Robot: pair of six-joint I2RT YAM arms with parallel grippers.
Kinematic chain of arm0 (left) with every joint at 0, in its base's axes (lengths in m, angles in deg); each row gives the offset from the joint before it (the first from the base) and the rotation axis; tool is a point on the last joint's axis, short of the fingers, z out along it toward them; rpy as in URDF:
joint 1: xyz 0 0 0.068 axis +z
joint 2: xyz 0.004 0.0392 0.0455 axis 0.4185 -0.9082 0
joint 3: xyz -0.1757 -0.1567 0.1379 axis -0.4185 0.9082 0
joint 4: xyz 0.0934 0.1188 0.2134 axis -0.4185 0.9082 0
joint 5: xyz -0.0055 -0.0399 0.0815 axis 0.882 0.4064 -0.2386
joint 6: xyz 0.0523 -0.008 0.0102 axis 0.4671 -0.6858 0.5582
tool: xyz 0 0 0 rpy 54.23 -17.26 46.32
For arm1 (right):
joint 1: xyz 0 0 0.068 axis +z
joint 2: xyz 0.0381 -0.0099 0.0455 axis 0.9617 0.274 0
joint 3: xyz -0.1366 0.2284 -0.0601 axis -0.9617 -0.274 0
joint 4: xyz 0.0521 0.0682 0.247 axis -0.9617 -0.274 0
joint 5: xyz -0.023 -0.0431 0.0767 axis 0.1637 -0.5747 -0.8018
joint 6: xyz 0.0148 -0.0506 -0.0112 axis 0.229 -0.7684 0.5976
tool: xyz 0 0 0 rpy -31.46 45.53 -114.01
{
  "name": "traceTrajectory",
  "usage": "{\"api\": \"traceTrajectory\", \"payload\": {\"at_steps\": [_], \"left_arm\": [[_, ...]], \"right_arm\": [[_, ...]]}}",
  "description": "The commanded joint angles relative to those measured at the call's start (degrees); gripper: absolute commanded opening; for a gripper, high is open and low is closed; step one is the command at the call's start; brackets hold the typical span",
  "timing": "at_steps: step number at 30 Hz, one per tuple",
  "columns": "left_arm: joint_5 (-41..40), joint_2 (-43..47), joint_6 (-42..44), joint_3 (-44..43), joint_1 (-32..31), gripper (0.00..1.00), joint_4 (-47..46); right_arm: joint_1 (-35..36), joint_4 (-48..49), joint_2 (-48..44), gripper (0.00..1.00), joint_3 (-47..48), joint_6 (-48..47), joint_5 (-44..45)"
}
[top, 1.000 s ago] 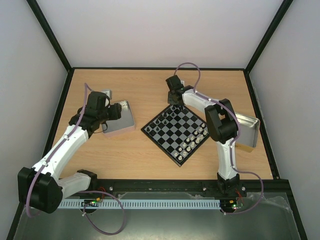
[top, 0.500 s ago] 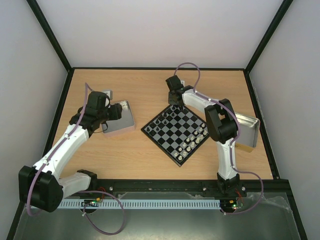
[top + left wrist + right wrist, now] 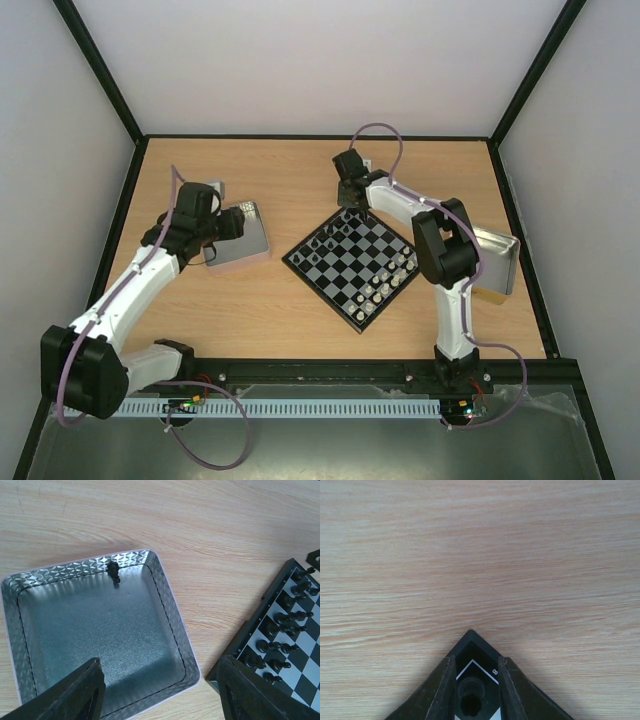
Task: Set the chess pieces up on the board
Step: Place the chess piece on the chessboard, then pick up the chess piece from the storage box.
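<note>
The black piece by the tray's far side (image 3: pixel 114 572) is below and outward of my fingers. My left gripper will next go down and outward into the metal tray onto that piece.
The board (image 3: pixel 318 295) lies as a diamond mid-table. Black chess pieces (image 3: pixel 327 240) line its far-left edge and white ones (image 3: pixel 386 285) its near-right edge. My right gripper (image 3: pixel 350 202) hovers over the board's far corner (image 3: pixel 470 641). Its fingers (image 3: pixel 445 685) straddle a black piece (image 3: pixel 471 701) standing on the corner square, with a gap showing beside it. My left gripper (image 3: pixel 238 222) is open and empty over a metal tray (image 3: pixel 170 595). One black piece (image 3: pixel 114 572) lies in the tray by its far wall. The board's black rows also show in the left wrist view (image 3: pixel 280 630).
A second metal tray (image 3: pixel 497 262) stands at the right edge of the table, partly behind the right arm. Black beams (image 3: pixel 130 190) frame the wooden tabletop. The arm bases sit on a rail (image 3: pixel 320 372) at the near edge.
The right gripper has shifted slightly toward the far side over the board's corner. The left arm has barely moved.
</note>
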Motion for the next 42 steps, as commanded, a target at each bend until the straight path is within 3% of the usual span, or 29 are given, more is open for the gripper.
{"api": "traceTrajectory", "payload": {"at_steps": [1, 6, 9, 12, 15, 23, 28, 33, 42], "left_arm": [[-2.3, -2.1, -4.3, -0.2, 1.0, 0.64, 0.2], [-6.3, -8.1, -14.0, -0.6, 2.7, 0.66, -0.6], [-5.9, -13.1, -16.5, -0.8, 3.5, 0.61, -4.0], [-4.6, -18.7, -16.8, -3.1, 3.6, 0.49, -7.2], [-3.7, -24.1, -16.8, -5.0, 3.5, 0.42, -10.4], [-7.5, -35.5, -18.4, -10.1, 3.5, 0.39, -13.7], [-9.1, -40.4, -17.9, -13.5, 3.4, 0.32, -13.9], [-9.9, -43.2, -17.4, -15.4, 3.4, 0.26, -13.6], [-7.1, -46.2, -15.6, -17.0, 3.4, 0.24, -11.1]], "right_arm": [[-0.1, 0.7, -6.3, 0.25, -0.5, 0.8, 1.7], [-0.1, 5.2, -12.0, 0.29, -4.9, 1.9, 1.5], [-0.1, 7.9, -15.9, 0.29, -8.7, 2.3, 1.4], [-0.2, 9.8, -20.0, 0.29, -12.7, 2.4, 0.5], [-0.1, 11.2, -23.0, 0.29, -16.0, 2.7, -0.5], [-0.1, 13.1, -27.0, 0.29, -20.3, 3.0, -1.3], [-0.2, 13.6, -27.7, 0.29, -21.1, 3.4, -1.9], [-0.2, 14.1, -28.8, 0.28, -21.6, 4.0, -2.1], [-0.1, 14.5, -30.2, 0.28, -22.5, 4.7, -2.5]]}}
